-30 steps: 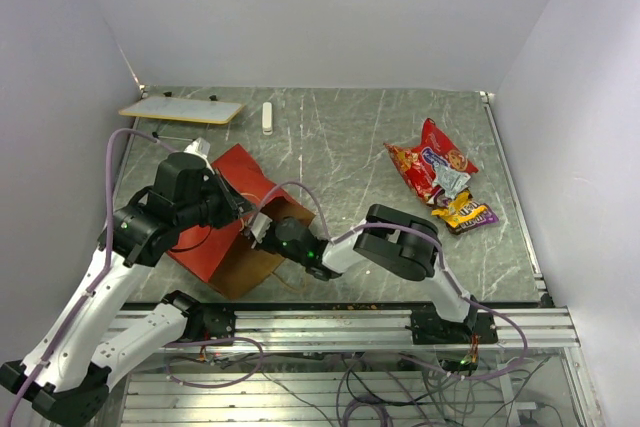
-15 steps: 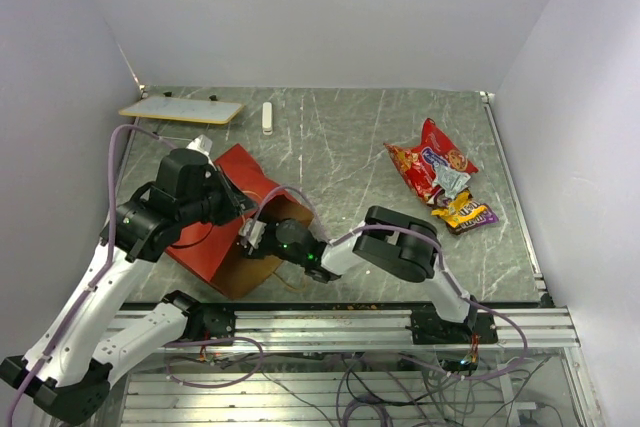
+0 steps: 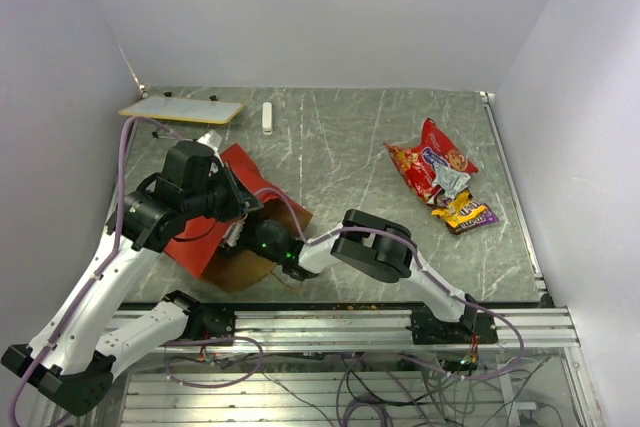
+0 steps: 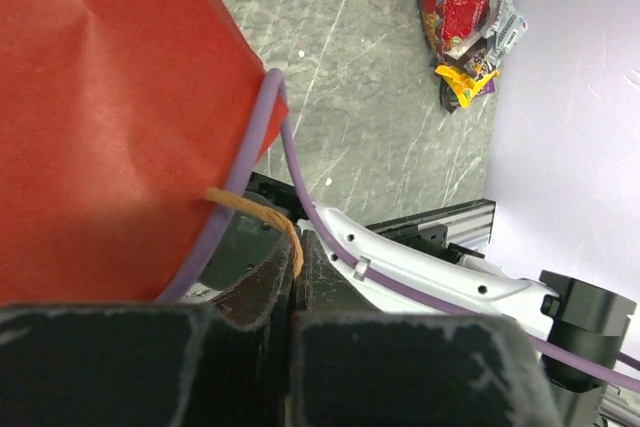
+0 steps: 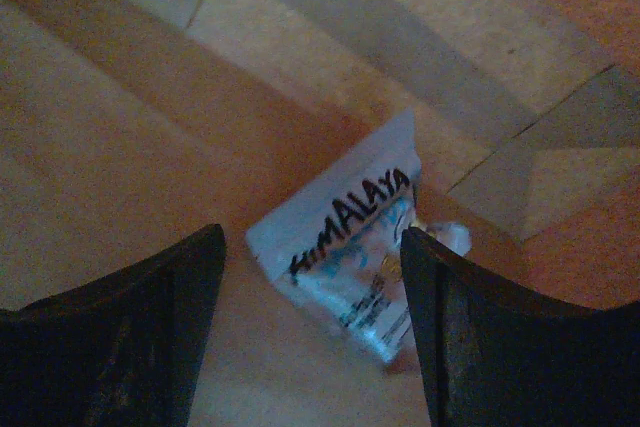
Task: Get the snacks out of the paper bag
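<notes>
The white and blue packet lies just beyond my fingers, so next my right gripper needs to push deeper to grab the packet's near edge.
The paper bag, red outside and brown inside, lies on its side at the left of the table. My left gripper is shut on its tan string handle, beside the red wall. My right gripper is open inside the bag; in the top view only its wrist shows at the mouth. A white and blue packet lies on the brown floor just ahead, between the fingertips. Other snacks lie at the right: a red bag, a silver wrapper, a yellow-orange one.
A flat white board and a small white stick lie at the back of the table. The metal rail runs along the near edge. Walls close in on the left, back and right.
My right gripper has opened and pushed further left into the bag. The left arm has shifted slightly up and right, still holding the handle.
</notes>
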Motion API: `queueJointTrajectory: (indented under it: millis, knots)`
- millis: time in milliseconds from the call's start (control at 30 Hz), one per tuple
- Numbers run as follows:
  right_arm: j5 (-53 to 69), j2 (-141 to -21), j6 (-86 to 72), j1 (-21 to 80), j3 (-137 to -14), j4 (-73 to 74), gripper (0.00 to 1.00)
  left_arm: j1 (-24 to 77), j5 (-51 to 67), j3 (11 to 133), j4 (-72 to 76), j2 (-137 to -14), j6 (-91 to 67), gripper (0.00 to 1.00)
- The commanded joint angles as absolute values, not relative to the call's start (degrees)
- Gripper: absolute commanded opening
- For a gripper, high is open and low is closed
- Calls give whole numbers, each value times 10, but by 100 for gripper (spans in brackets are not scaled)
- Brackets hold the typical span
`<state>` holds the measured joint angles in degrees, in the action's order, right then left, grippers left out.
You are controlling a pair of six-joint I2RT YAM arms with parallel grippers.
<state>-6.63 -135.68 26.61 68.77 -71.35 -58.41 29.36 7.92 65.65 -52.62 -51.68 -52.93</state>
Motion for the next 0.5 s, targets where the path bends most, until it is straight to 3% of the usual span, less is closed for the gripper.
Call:
queueJointTrajectory:
  millis: [0,467]
  knots:
    - [-145,-1394,301,692,-766,-556,71,296,112,677,-517,-516,-519,7]
    - [-164,-1430,300,692,-797,-610,72,296,119,688,-521,-523,-517,7]
